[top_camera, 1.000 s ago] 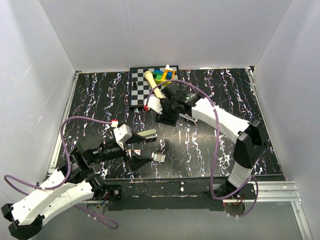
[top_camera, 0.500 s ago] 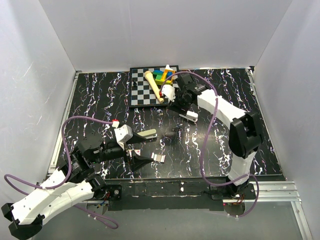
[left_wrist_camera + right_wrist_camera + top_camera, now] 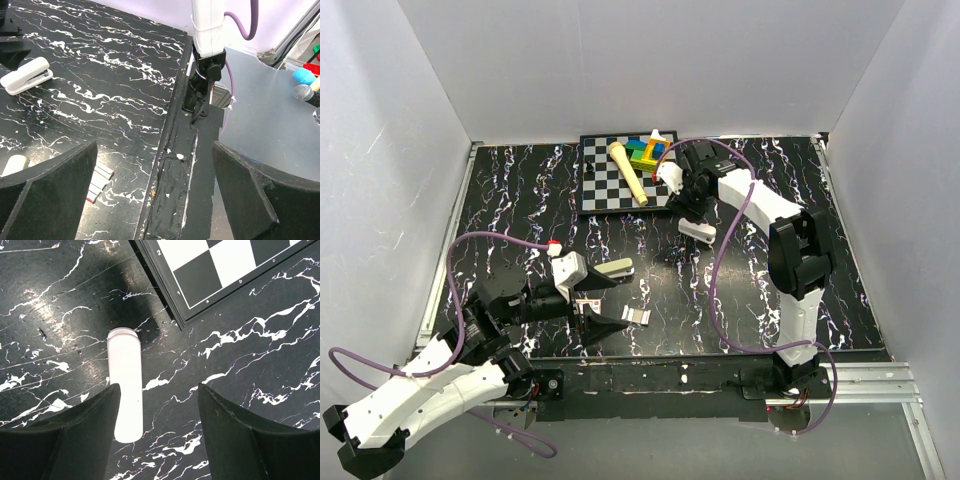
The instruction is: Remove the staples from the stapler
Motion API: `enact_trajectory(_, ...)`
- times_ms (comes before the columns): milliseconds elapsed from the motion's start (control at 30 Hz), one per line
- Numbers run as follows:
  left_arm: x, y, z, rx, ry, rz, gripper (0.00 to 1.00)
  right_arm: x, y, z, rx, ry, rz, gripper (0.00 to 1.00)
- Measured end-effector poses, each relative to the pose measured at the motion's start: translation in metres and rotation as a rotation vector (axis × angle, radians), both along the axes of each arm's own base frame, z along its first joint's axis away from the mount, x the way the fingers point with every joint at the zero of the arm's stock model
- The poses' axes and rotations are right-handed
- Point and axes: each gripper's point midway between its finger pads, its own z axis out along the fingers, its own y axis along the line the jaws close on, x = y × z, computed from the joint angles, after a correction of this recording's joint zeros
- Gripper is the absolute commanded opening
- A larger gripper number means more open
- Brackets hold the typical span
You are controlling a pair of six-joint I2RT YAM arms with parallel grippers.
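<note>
The white stapler [image 3: 699, 232] sits off-centre by one fingertip. Next, my right gripper lowers and shifts away from the chessboard's corner until its fingers straddle the stapler.
The white stapler [image 3: 699, 232] lies closed on the black marbled table, just in front of the chessboard's right front corner. From above it appears as a long white bar [image 3: 126, 385]. My right gripper [image 3: 691, 210] hovers over it, open; in its wrist view the gripper [image 3: 160, 440] has its left finger beside the stapler's near end, with that end between the fingers. My left gripper [image 3: 613, 297] stands wide open near the front edge and is empty [image 3: 155, 200]. The stapler [image 3: 25, 75] shows far off in the left wrist view. Some staples show.
A small red-and-white box [image 3: 635, 316] lies by my left gripper, seen also in the left wrist view [image 3: 99, 177]. The chessboard [image 3: 600, 185] at the back carries a beige wooden pin [image 3: 628, 172] and coloured blocks [image 3: 647, 150]. Its corner [image 3: 220, 275] is near the stapler. The table's front edge [image 3: 175, 145] runs under the left gripper.
My right arm has swung to the right, from the chessboard's front edge to above the stapler. The stapler and the left arm have stayed put.
</note>
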Motion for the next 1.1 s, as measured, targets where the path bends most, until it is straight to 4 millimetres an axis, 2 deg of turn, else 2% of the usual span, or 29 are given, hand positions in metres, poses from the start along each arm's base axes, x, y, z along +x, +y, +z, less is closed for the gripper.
enact_trajectory(533, -0.003, -0.002, -0.003, 0.008, 0.013, -0.024, 0.98, -0.022, -0.003, -0.013, 0.022, 0.108, 0.016, 0.72)
enact_trajectory(1100, -0.004, -0.003, -0.004, 0.011, 0.018, -0.032, 0.98, -0.024, -0.014, -0.031, 0.012, 0.165, -0.011, 0.7)
